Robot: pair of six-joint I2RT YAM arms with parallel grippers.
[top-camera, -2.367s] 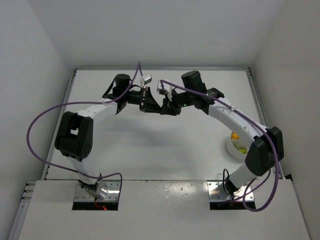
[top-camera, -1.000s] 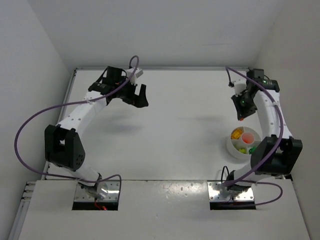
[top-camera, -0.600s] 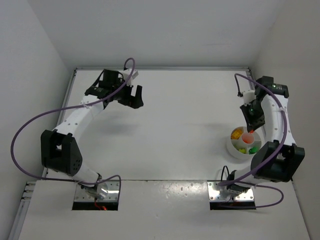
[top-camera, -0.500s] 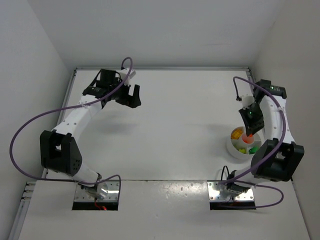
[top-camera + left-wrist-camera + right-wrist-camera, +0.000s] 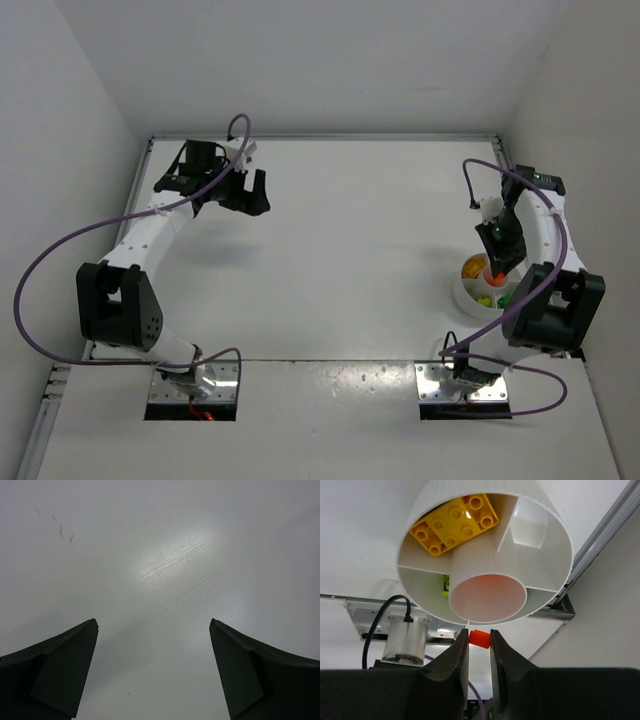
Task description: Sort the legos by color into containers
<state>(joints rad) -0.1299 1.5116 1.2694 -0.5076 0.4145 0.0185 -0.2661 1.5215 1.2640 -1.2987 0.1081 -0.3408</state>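
The left gripper should go outward and down onto the table by the back bar, which is outward and below it, since only bare table shows between the gripper's fingers.
The white round dish (image 5: 542, 515) is split into sections round a central well (image 5: 487, 597). Yellow legos (image 5: 455, 522) lie in one section, and a green one (image 5: 446, 586) peeks from another. My right gripper (image 5: 479, 636) is shut on a small red-orange lego (image 5: 480, 638) and hangs just above the dish. In the top view this gripper (image 5: 497, 268) is over the dish (image 5: 462, 298) at the right edge. My left gripper (image 5: 246, 203) is at the back left, open; nothing lies between its fingers (image 5: 65, 665), only bare table.
A metal rail (image 5: 605, 535) runs along the table's right edge beside the dish, with the white wall just past it. The right arm's base plate (image 5: 465, 385) and a purple cable (image 5: 470, 345) sit close in front of the dish.
My right gripper has moved from the back centre forward and right, over the dish, carrying the red-orange lego. The left arm has swung further left, its gripper now open.
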